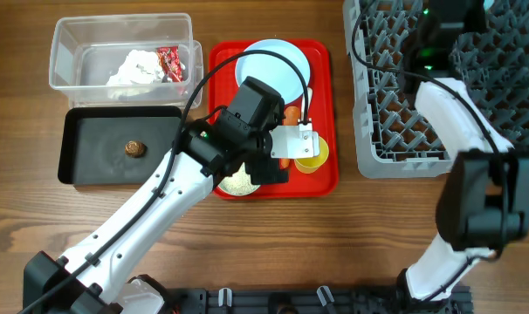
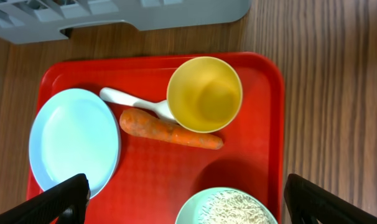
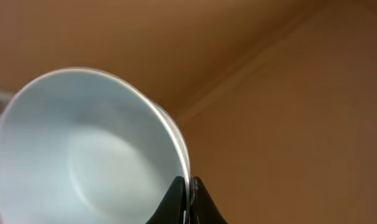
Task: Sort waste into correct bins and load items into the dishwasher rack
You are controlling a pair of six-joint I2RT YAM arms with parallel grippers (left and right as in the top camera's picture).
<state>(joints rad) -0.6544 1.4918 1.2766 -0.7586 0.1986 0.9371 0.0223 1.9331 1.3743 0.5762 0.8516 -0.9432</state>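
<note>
The empty bowl (image 3: 83,149) needs to come down into the grey rack, toward the rack's side by the red tray, before I open my right gripper.
My left gripper (image 2: 188,208) is open above the red tray (image 2: 263,149), its fingers either side of a pale blue bowl of white rice (image 2: 229,208). Beyond it lie an orange carrot (image 2: 170,130), a yellow cup (image 2: 204,94), a white spoon (image 2: 123,98) and the pale blue plate (image 2: 73,143). My right gripper (image 3: 187,186) is shut on the rim of an empty pale blue bowl (image 3: 83,149), held tilted. In the overhead view the right arm reaches over the grey rack (image 1: 422,96); its gripper is hidden at the top edge.
The clear bin (image 1: 72,44) holds white tissue (image 1: 138,68) and the red wrapper (image 1: 170,63). The black bin (image 1: 99,144) in front of it holds a brown lump (image 1: 135,149). The left arm covers the tray's middle in the overhead view.
</note>
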